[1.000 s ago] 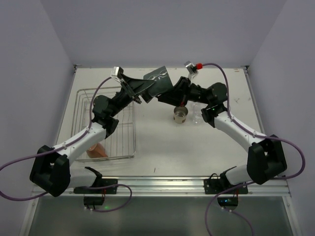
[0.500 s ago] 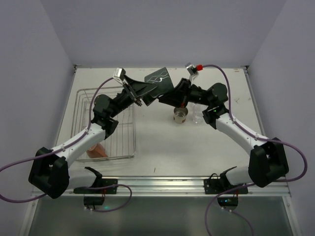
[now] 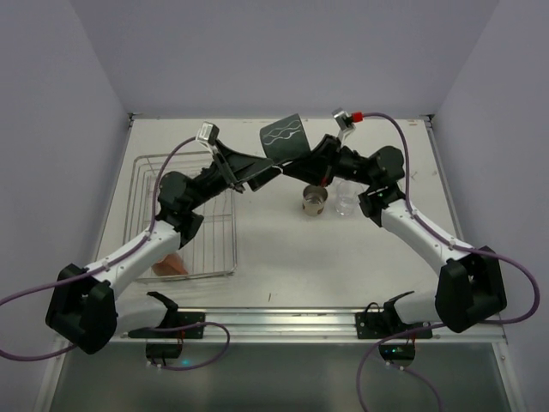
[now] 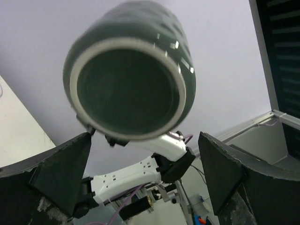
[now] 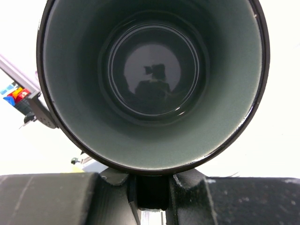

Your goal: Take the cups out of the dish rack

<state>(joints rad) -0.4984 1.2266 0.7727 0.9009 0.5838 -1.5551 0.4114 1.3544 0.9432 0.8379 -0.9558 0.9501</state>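
I need to lower my right gripper and pull it back next, turning the mug (image 3: pixel 286 137) upright, and then release it there, because the bare tabletop by the beige-brown cup is below and back.
A dark handled mug (image 3: pixel 286 137) with a white wave pattern hangs in the air over the table's far middle. My right gripper (image 3: pixel 310 161) is shut on its handle; the right wrist view looks straight into the mug's grey inside (image 5: pixel 152 79), with the handle (image 5: pixel 150 190) pinched between the fingers. My left gripper (image 3: pixel 257 168) is open and empty, just left of the mug and apart from it. The left wrist view shows the mug's underside (image 4: pixel 131 79) beyond the spread fingers (image 4: pixel 56 173). An orange-red cup (image 3: pixel 170 263) lies in the silver wire dish rack (image 3: pixel 221 251).
A beige-brown cup (image 3: pixel 315 202) and a clear glass (image 3: pixel 345 199) stand side by side on the table under my right arm. The rack sits at the left of the table; walls close off the back and both sides.
The mug has moved a little right with my right gripper. My left gripper has come off it and now sits open beside it.
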